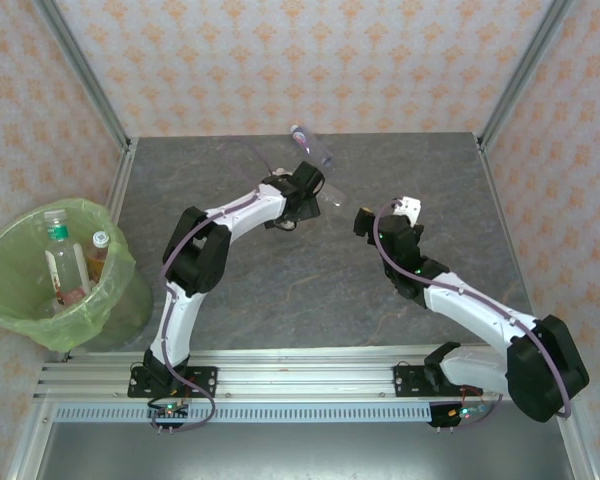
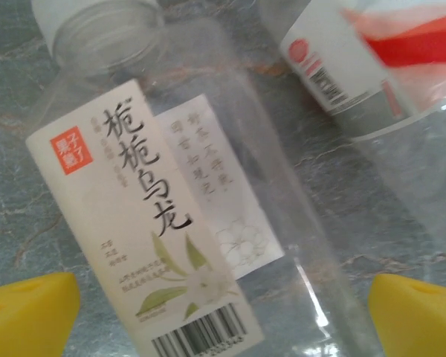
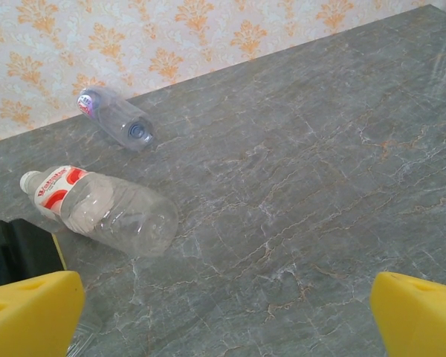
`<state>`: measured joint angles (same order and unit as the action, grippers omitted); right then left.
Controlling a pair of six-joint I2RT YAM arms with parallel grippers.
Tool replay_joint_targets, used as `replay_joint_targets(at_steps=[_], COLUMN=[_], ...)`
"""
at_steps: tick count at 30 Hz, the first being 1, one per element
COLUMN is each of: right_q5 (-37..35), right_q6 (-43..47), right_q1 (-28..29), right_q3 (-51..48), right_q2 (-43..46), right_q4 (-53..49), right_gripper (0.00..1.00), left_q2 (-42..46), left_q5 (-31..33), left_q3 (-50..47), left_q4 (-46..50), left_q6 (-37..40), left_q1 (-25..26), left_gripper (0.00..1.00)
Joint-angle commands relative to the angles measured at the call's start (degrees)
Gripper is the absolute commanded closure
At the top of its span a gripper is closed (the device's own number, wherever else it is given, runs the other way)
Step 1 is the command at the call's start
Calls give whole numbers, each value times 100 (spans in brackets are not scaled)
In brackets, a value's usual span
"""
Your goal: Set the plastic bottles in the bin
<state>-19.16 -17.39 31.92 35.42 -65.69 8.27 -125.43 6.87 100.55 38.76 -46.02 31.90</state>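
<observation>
My left gripper will next turn toward the bottle's cap end and lower astride its upper body (image 2: 145, 141), because the clear bottle lies slanted between my yellow fingers.
A clear bottle with a white flower-printed label (image 2: 149, 245) lies on the table between the yellow fingers of my left gripper (image 2: 223, 327), which is open and straddles it from above. Beside it lies a clear bottle with a red-white label (image 2: 372, 67), also seen from the right wrist as the red-white bottle (image 3: 97, 208) and from above as a faint clear shape (image 1: 333, 196). A third bottle (image 3: 115, 119) with a purple end (image 1: 310, 145) rests near the back wall. My left gripper (image 1: 302, 200) hangs over the pair. My right gripper (image 1: 385, 213) is open over bare table (image 3: 227, 320). The green-lined bin (image 1: 10, 250) stands off the table's left side.
Inside the bin stand several bottles (image 1: 65, 255). The grey marbled table (image 1: 280, 290) is bounded by patterned walls and metal posts (image 1: 85, 70). The left arm's black wrist (image 3: 15, 249) shows at the left of the right wrist view.
</observation>
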Motion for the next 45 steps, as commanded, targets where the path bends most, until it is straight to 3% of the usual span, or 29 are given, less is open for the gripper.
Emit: replay_joint_targets(at_steps=[1, 10, 17, 21, 26, 33, 40, 45], right_q5=[-185, -168, -144, -133, -165, -211, -221, -212], right_q6=[-38, -8, -47, -28, -21, -26, -36, -55], right_q1=[-22, -24, -20, -28, -26, -25, -27, -28], right_q3=[-97, -80, -80, -48, -56, -107, -97, -97], right_q2=[102, -9, -117, -162, -110, -38, -39, -36], right_q4=[-122, -44, 15, 42, -27, -38, -40, -42], right_gripper=[1, 1, 1, 1, 1, 1, 1, 1], left_q2=[151, 684, 1067, 770, 128, -510, -818, -905], left_q5=[341, 393, 256, -53, -34, -342, -653, -602], left_q3=[-71, -943, -1481, -1079, -185, 566, 963, 980], left_q4=[327, 474, 55, -162, 256, 499, 596, 615], left_q6=[72, 697, 1186, 1949, 2643, 2749, 3299, 3286], left_q1=[36, -134, -436, -559, -640, -989, -1010, -1006], left_gripper=[0, 0, 0, 0, 0, 0, 0, 9])
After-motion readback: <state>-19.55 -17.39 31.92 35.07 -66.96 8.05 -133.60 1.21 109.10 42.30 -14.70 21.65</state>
